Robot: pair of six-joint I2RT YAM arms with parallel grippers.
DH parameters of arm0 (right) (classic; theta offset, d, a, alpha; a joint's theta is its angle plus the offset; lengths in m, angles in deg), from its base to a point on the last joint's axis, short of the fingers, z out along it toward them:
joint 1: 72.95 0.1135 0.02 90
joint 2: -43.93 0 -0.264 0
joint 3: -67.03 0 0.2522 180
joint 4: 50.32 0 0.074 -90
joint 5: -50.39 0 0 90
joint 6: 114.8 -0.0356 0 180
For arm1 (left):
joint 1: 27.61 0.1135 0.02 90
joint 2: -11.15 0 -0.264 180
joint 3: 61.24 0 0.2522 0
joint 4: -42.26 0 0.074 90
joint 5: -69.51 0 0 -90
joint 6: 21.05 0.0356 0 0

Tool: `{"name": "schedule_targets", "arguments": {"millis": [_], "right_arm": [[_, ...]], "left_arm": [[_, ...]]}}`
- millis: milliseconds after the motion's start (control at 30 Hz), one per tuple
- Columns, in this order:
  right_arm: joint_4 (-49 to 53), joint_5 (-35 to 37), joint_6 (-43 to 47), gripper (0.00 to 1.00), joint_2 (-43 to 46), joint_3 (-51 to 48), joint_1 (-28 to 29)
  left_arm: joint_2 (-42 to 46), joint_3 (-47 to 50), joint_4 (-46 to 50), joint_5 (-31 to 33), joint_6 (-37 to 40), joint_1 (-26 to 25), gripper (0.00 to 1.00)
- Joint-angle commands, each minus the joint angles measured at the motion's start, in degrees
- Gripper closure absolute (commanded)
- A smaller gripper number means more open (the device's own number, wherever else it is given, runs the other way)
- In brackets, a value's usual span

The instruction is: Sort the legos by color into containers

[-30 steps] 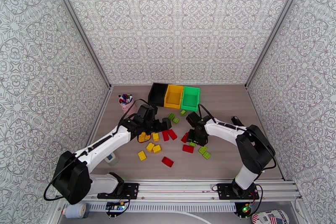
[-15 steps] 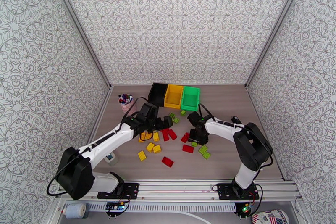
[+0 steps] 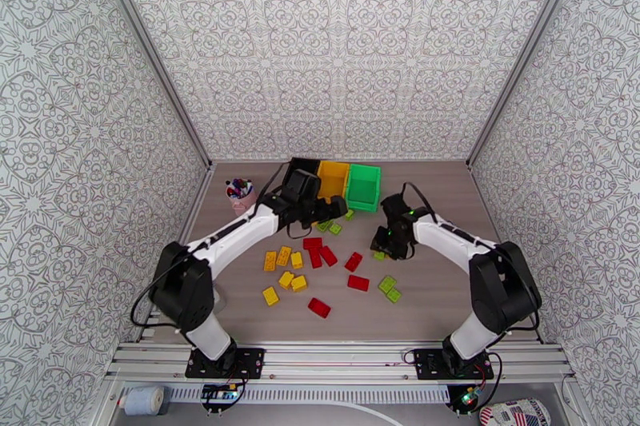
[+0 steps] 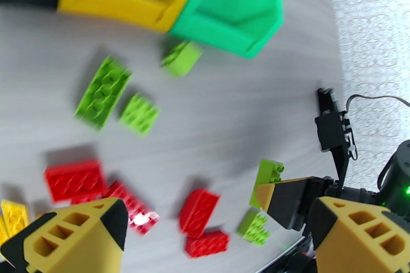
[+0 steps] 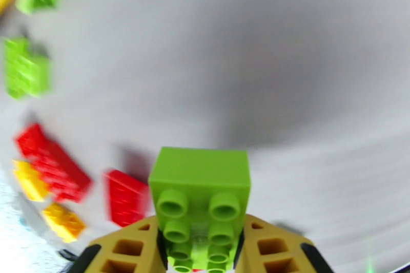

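Note:
My right gripper holds the light green lego. It should lift next and go outward over the green bin (image 3: 364, 169), which stands outward of it, to release inside.
My right gripper (image 5: 201, 251) is shut on a light green lego (image 5: 200, 182), held a little above the table at centre right (image 3: 383, 247). The left wrist view shows that same held brick (image 4: 267, 179). My left gripper (image 3: 330, 209) hangs open near the front of the yellow bin (image 3: 334, 167), its fingers (image 4: 77, 235) spread wide with nothing between them. Below it lie light green legos (image 4: 102, 92) and red legos (image 4: 74, 179). The green bin (image 3: 364, 169) stands to the right of the yellow one. The black bin (image 3: 299, 163) on the left is partly hidden by my left wrist.
Loose yellow legos (image 3: 286, 279), red legos (image 3: 358, 283) and green legos (image 3: 390, 288) are scattered over the middle of the table. A pink cup of pens (image 3: 239, 194) stands at the back left. Patterned walls enclose the table on three sides.
My right gripper has shut on the green lego and lifted it back and to the right. The left arm has swung from over the yellow legos toward the bins, still open.

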Motion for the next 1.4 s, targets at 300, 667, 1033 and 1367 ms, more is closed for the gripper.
{"name": "schedule_targets", "arguments": {"millis": [300,667,1033,1367], "right_arm": [[-11.05,-15.90,-4.10,0.76,-18.46,23.20,-8.42],[-11.80,-21.05,-10.28,0.65,-35.95,48.90,-9.76],[-8.25,-20.51,-9.28,0.44,-38.51,53.96,-9.76],[0.21,-15.06,-0.57,0.43,-27.07,45.10,-9.24]], "left_arm": [[-11.61,-13.83,-6.61,-9.38,-8.31,5.07,0.01],[-8.19,-11.86,-3.83,-7.71,-6.16,8.37,0.01],[-2.96,-3.47,-2.80,-5.73,-5.26,8.36,0.01],[-0.63,-4.15,6.11,2.25,0.09,6.76,0.01]]}}
